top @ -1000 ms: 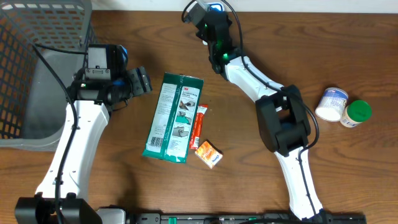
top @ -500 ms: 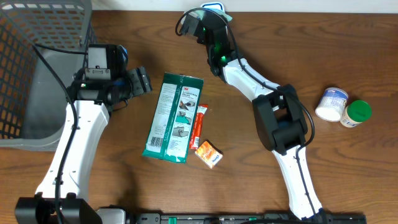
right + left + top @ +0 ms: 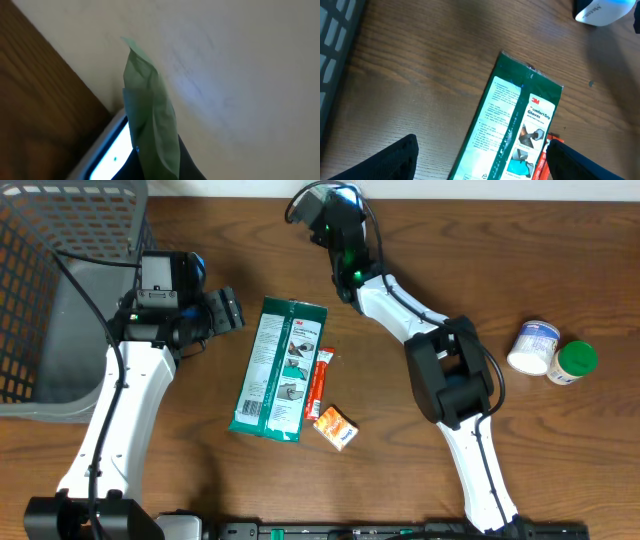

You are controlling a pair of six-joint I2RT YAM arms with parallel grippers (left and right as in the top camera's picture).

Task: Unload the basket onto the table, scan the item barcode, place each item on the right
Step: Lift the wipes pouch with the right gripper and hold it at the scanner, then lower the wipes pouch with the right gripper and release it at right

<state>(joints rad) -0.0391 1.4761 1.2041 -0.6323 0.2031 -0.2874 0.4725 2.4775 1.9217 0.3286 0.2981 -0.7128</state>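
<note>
I will swing my right gripper back and to its right in the overhead view, to release the packet on the clear tabletop by the white tub.
My right gripper [image 3: 322,204] is at the table's far edge, by the wall, shut on a thin pale green packet [image 3: 150,100]. In the right wrist view the packet stands up between the dark fingers [image 3: 187,162]. A white scanner with a blue glow [image 3: 111,150] lies just to its left. The same scanner [image 3: 346,192] shows beside the gripper from overhead and at the top right [image 3: 600,11] of the left wrist view. My left gripper [image 3: 228,310] hangs open, with nothing between its fingers, just left of a green 3M glove pack [image 3: 279,368].
A grey mesh basket [image 3: 45,240] fills the left side. An orange stick packet [image 3: 320,383] and a small orange box [image 3: 336,427] lie beside the glove pack. A white tub [image 3: 532,345] and a green-lidded jar [image 3: 572,362] stand at the right.
The right wrist has turned slightly back and forth at the scanner with the green packet in it. The left arm has not moved.
</note>
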